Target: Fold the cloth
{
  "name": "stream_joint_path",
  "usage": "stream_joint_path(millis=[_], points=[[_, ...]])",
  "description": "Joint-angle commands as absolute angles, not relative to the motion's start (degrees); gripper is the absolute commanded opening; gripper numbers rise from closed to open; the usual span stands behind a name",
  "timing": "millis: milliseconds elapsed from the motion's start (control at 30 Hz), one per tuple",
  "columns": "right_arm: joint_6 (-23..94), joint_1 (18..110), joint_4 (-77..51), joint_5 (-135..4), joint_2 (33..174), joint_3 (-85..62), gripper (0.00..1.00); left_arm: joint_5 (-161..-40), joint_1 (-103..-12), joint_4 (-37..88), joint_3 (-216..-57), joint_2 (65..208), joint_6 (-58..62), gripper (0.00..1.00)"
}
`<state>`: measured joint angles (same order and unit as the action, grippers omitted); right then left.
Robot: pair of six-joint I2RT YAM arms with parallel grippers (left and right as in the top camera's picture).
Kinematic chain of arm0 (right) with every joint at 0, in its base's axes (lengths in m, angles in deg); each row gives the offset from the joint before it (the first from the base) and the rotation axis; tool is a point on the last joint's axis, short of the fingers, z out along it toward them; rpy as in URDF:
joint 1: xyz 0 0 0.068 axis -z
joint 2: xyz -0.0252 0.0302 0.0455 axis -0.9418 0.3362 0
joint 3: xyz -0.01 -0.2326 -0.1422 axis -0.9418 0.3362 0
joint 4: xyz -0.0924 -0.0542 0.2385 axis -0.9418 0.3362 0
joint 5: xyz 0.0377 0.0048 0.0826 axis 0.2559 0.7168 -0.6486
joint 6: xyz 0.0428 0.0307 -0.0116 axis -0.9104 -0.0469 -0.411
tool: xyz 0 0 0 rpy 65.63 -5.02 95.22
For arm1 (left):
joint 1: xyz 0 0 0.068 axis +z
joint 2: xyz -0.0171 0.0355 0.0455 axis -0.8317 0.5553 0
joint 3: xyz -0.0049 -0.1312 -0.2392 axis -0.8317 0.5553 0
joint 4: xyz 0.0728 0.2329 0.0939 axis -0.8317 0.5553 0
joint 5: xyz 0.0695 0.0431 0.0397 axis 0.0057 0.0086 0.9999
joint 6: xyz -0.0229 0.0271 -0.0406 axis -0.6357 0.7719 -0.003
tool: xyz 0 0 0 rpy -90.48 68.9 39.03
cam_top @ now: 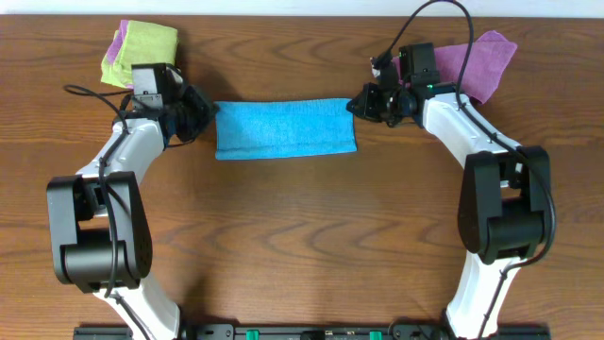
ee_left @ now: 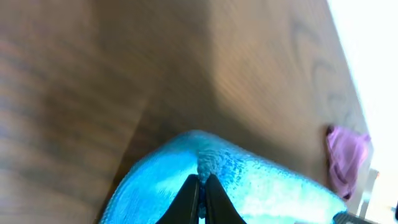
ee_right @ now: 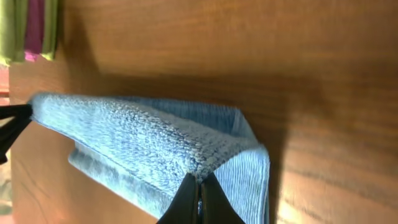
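Note:
Next, my left gripper moves back and down and releases the pinched end onto the cloth's lower layer, since that layer lies below it, nearer my base.
A blue cloth lies stretched as a long folded band across the far middle of the wooden table. My left gripper is shut on its left end, and the pinched blue fabric bunches at the fingertips. My right gripper is shut on its right end. In the right wrist view the cloth is lifted into a ridge at the fingertips, with a lower layer lying flat underneath.
A yellow-green cloth on a pink one sits at the far left corner, also at the top left of the right wrist view. A purple cloth lies at the far right, seen too in the left wrist view.

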<state>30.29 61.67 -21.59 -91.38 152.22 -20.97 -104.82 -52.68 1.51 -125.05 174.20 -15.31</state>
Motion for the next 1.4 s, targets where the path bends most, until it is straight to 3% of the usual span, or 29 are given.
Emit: stream_joint_path(millis=[0, 267, 667, 700, 733, 767, 900, 933, 967, 1000, 1133, 1367], points=[[31.6, 62.5, -19.3, -94.0, 152.2, -22.1, 0.01, -106.4, -52.6, 5.2, -125.9, 174.3, -10.5, 0.06], [36.0, 63.4, -10.5, -94.2, 151.1, -22.1, 0.01, -106.2, -52.5, 13.4, -125.9, 174.2, -6.6, 0.06], [38.3, 64.2, -7.3, -94.1, 151.1, -22.1, 0.01, -104.1, -52.5, 15.8, -125.9, 174.2, -6.6, 0.06], [38.3, 64.2, -7.3, -94.2, 151.1, -22.1, 0.04, -104.1, -52.5, 15.7, -125.9, 174.2, -6.6, 0.13], [38.3, 64.2, -7.3, -94.2, 151.1, -22.1, 0.23, -104.1, -52.5, 15.7, -125.9, 174.2, -6.6, 0.35], [38.3, 64.2, -7.3, -94.2, 151.1, -22.1, 0.4, -104.1, -52.5, 15.7, -125.9, 174.2, -6.5, 0.66], [39.2, 64.6, -7.3, -94.2, 151.1, -22.1, 0.47, -104.6, -52.5, 16.2, -126.2, 174.0, -4.8, 0.69], [39.2, 64.9, -7.3, -94.4, 151.0, -22.2, 0.37, -104.6, -52.5, 16.4, -126.4, 173.7, -4.1, 0.63], [39.2, 65.2, -7.2, -94.5, 150.9, -22.4, 0.1, -104.7, -52.5, 16.7, -126.7, 173.4, -3.6, 0.4], [39.3, 65.5, -6.9, -94.7, 150.7, -22.9, 0.01, -104.7, -52.5, 17.1, -127.1, 172.9, -2.9, 0.07], [43.5, 65.6, -6.9, -94.8, 148.2, -25.4, 0.02, -102.1, -53.3, 17.6, -128.7, 169.3, -0.6, 0.06], [46.3, 58.8, -5.8, -75.4, 146.5, -27.6, 0.01, -78.7, -61.9, 17.7, -129.0, 165.9, 2.0, 0.06]])
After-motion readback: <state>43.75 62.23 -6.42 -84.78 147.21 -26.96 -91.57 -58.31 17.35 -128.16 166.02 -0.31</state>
